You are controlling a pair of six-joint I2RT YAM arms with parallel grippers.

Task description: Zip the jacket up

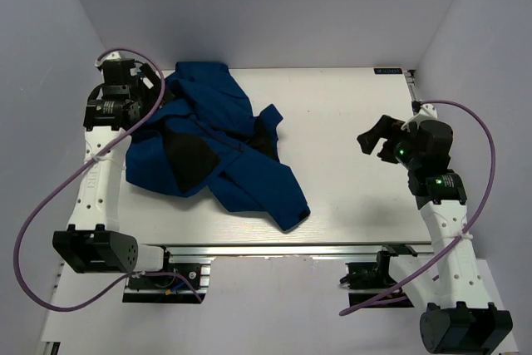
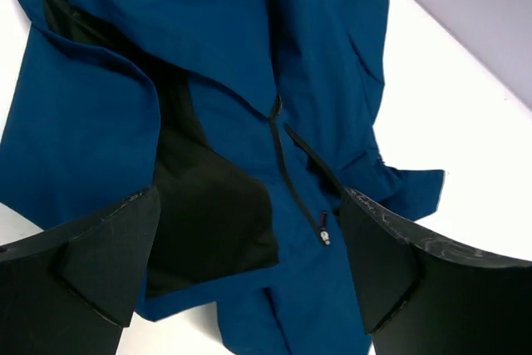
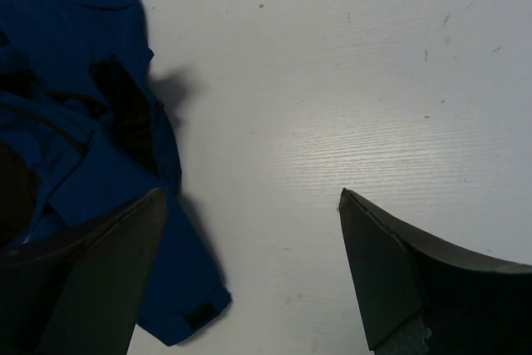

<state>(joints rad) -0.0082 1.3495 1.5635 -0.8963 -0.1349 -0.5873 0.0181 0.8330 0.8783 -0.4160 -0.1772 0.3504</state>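
Observation:
I will next lower my left gripper and shift it to the right in the top view onto the jacket's raised blue fold, whose top is still well below and outward of its open fingers.
The royal-blue jacket (image 1: 212,151) lies crumpled on the left half of the white table, black lining showing in patches. In the left wrist view the jacket (image 2: 108,122) fills the frame; its dark zipper line (image 2: 287,176) runs down to a small pull (image 2: 322,230). My left gripper (image 2: 249,239) hovers open above the cloth, nothing between its fingers. It sits at the table's back left, my left gripper (image 1: 154,89) over the jacket's edge. My right gripper (image 1: 376,143) hangs open over bare table at the right, apart from the jacket (image 3: 75,147).
One sleeve reaches toward the table's front, ending in a cuff (image 1: 291,214) with a black tab (image 3: 199,316). The white table (image 1: 349,189) ends in a metal rail along its near edge. Purple cables loop off both arms. Grey walls close in at the back and on both sides.

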